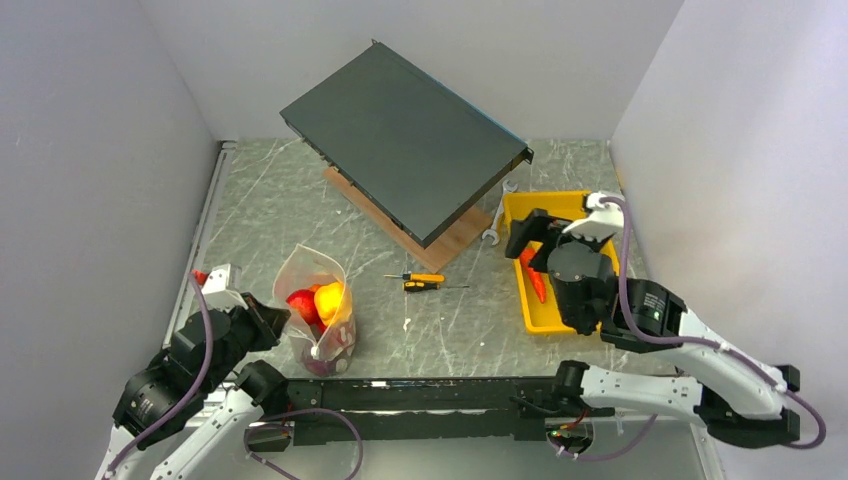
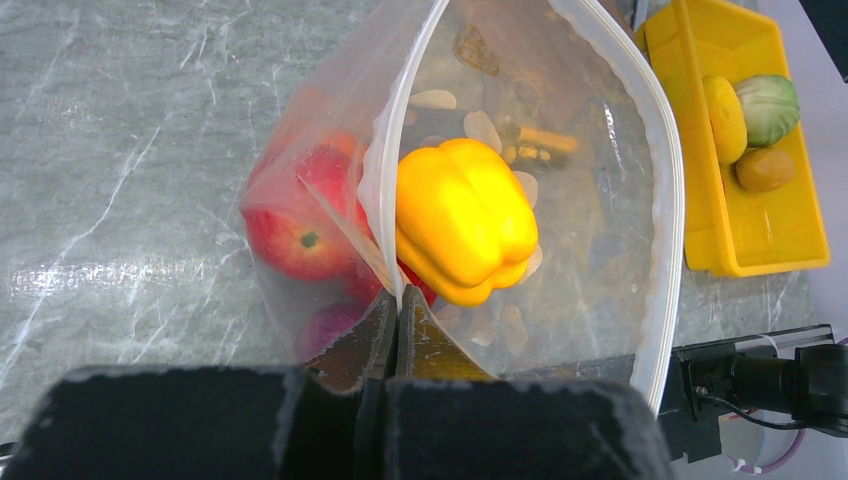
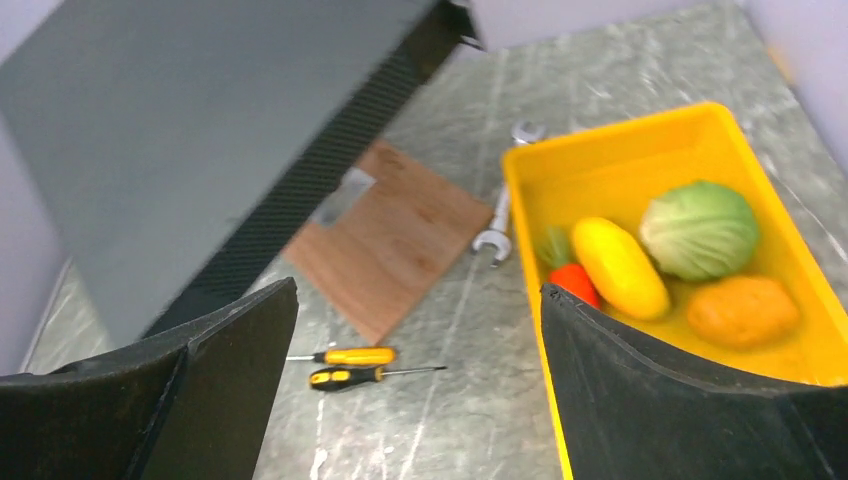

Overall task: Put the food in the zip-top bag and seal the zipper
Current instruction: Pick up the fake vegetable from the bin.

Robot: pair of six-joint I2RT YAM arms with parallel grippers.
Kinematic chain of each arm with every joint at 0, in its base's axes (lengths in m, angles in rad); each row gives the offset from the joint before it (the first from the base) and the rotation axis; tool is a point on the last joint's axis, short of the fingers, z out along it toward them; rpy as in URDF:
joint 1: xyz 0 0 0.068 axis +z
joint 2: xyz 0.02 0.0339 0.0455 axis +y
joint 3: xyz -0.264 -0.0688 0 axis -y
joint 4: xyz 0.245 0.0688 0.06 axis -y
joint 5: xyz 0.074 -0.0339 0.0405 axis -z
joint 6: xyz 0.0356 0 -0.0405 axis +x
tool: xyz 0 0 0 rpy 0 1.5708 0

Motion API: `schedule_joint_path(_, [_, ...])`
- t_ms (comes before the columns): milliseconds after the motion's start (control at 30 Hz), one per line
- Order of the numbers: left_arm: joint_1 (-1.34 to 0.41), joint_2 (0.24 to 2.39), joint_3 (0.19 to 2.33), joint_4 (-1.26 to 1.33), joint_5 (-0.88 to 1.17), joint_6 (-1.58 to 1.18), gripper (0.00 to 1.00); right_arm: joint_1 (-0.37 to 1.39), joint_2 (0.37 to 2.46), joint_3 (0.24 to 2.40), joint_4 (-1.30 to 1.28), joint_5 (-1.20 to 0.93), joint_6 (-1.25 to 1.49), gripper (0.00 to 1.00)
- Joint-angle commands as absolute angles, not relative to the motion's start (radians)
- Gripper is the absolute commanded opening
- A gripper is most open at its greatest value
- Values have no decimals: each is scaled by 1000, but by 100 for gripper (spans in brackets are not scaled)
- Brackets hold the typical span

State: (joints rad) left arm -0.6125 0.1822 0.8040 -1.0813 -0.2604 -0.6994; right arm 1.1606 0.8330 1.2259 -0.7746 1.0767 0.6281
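The orange piece [image 3: 742, 310] is still outside the bag, so the robot's open right gripper will next move down and to the right in the top view, around it.
The clear dotted zip-top bag [image 1: 318, 300] stands open at the near left. It holds a yellow pepper [image 2: 462, 215], a red fruit [image 2: 300, 215] and a purple piece [image 2: 330, 330]. My left gripper [image 2: 397, 300] is shut on the bag's whitish zipper strip [image 2: 385, 170] at the near rim. My right gripper [image 3: 418, 290] is open and empty, hovering over the left edge of the yellow tray [image 3: 620, 140]. In the tray lie a green cabbage [image 3: 698, 228], a yellow piece [image 3: 620, 266], an orange piece [image 3: 742, 310] and a red piece [image 3: 573, 282].
Two screwdrivers [image 1: 425, 280] lie between bag and tray. A wrench [image 1: 495, 225] lies by the tray's far left corner. A tilted dark panel [image 1: 400, 135] rests on a wooden board [image 1: 455, 245] at the back. A black rail [image 1: 420, 395] runs along the near edge.
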Motion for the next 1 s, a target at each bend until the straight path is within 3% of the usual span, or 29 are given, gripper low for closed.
schedule_joint_path(0, [-617, 204, 802, -1056, -265, -695, 0, 1044, 778, 1114, -874, 1106, 795, 91])
schedule_joint_path(133, [-616, 216, 804, -1057, -265, -696, 0, 798, 803, 1024, -898, 1010, 855, 89])
schedule_joint_path(533, [-617, 187, 801, -1055, -270, -696, 0, 179, 831, 767, -646, 562, 788, 86])
schedule_joint_path(967, [-617, 222, 805, -1061, -267, -701, 0, -164, 959, 551, -421, 368, 827, 87])
